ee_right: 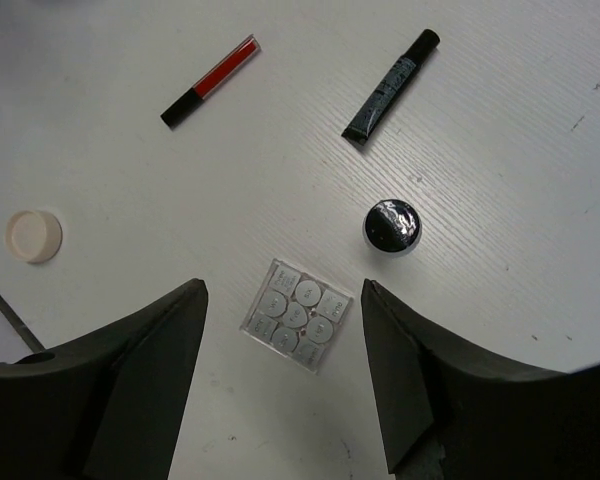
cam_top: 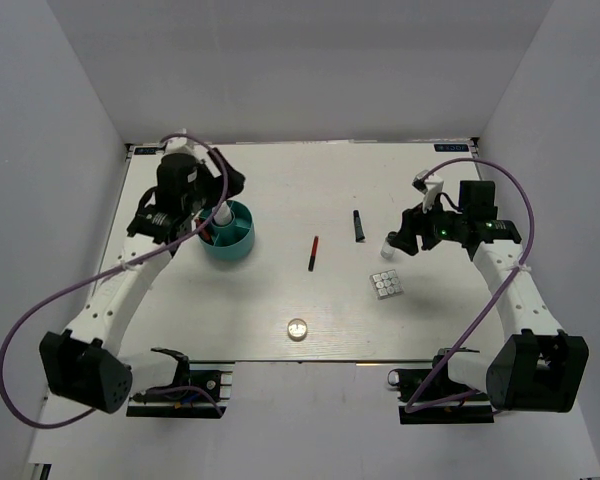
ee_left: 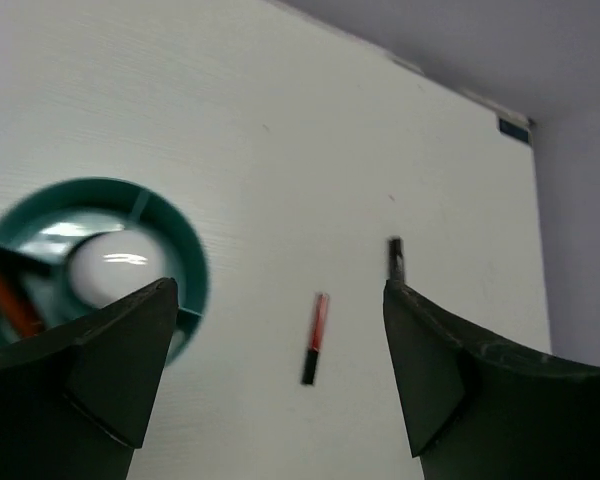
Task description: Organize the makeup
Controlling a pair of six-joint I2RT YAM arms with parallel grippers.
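I will next lower my left gripper to the right in the top view onto the mid-table lip gloss tube's red part (cam_top: 315, 246) (ee_left: 320, 317), because that part is below my gripper on that side.
A red and black lip gloss tube lies mid-table; it also shows in the left wrist view (ee_left: 315, 323) and the right wrist view (ee_right: 210, 80). A short black tube (cam_top: 358, 225) lies to its right (ee_right: 392, 85). A small white bottle (cam_top: 389, 243) stands upright, black cap up (ee_right: 392, 226). The grey-panned palette (cam_top: 386, 285) lies under my open right gripper (ee_right: 283, 330), which hovers above it (cam_top: 405, 238). The round jar (cam_top: 297, 328) sits near the front (ee_right: 34, 236). Another white bottle (ee_left: 105, 268) and a red pencil (ee_left: 5, 300) are in the teal holder (cam_top: 242, 245). My left gripper (ee_left: 280, 380) is open and empty, above the holder's right side (cam_top: 218, 198).
The teal holder (ee_left: 185, 265) has divided compartments. White walls enclose the table on the left, back and right. Purple cables loop from both arms. The table's front edge runs just below the jar.
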